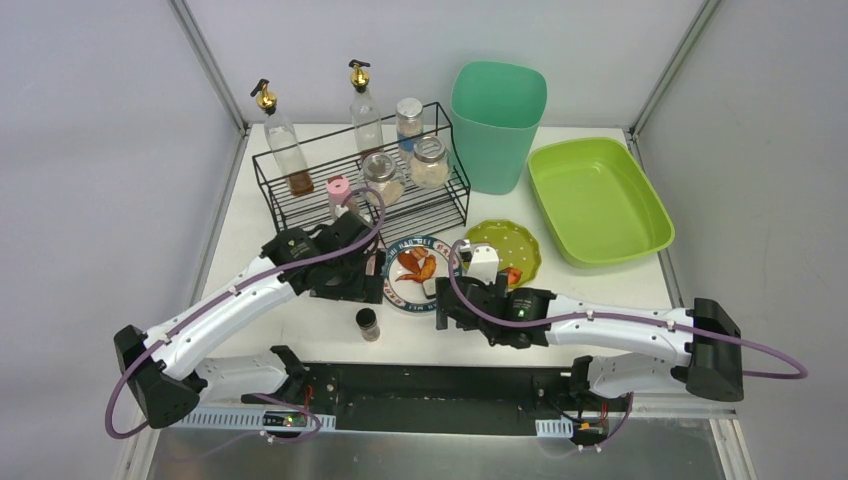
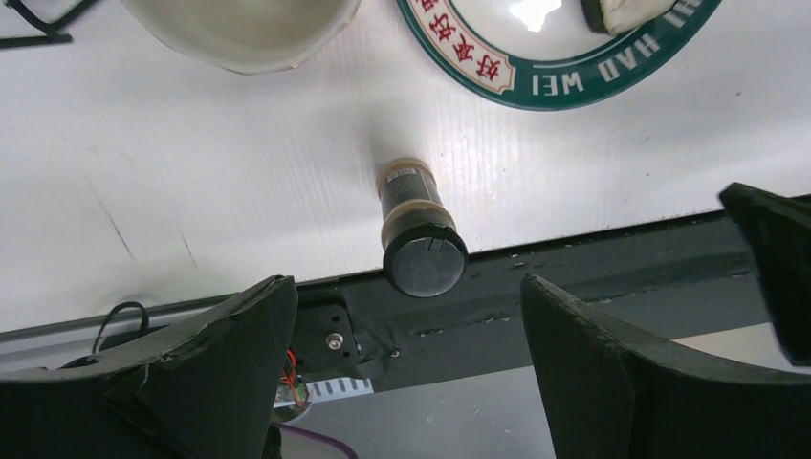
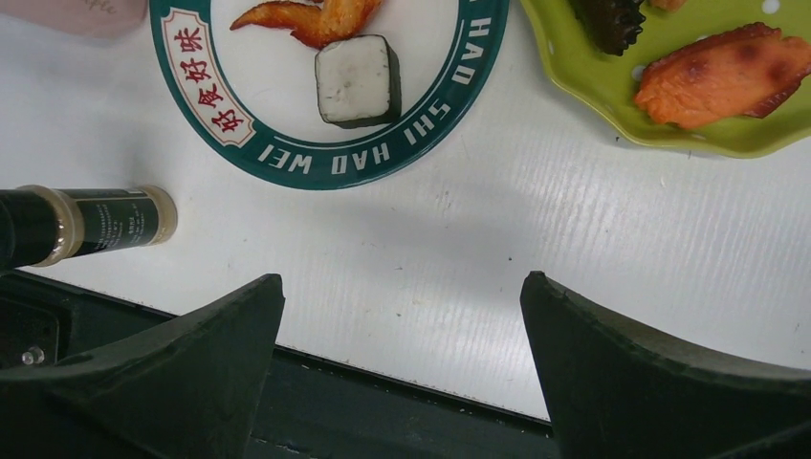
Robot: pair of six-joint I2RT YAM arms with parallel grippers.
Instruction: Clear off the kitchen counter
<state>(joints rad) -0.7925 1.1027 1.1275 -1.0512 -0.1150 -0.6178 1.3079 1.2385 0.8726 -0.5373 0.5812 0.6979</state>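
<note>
The spice jar's black cap (image 1: 366,317) (image 2: 427,265) is below my left gripper and nearer my base, and the jar stands upright, so my left gripper will go down and back around the cap next.
The white kitchen counter (image 1: 620,290) holds a teal-rimmed white plate (image 1: 400,298) with an orange food piece (image 3: 316,14) and a dark-wrapped white roll (image 3: 357,81). A green dotted plate (image 1: 520,245) carries an orange piece (image 3: 717,76) and a dark piece (image 3: 612,19). A small dark spice jar (image 1: 368,324) stands near the front edge and also shows in the left wrist view (image 2: 418,229). My left gripper (image 1: 355,283) (image 2: 406,282) is open and empty, left of the white plate and above the jar. My right gripper (image 1: 447,308) (image 3: 402,277) is open and empty at that plate's near right rim.
A black wire rack (image 1: 300,215) at the back holds bottles and jars, with a pink-capped jar (image 1: 340,190) in front. A teal bin (image 1: 497,125) and a lime-green tray (image 1: 645,230) stand at the back right. A pale round object (image 2: 239,33) lies left of the plate.
</note>
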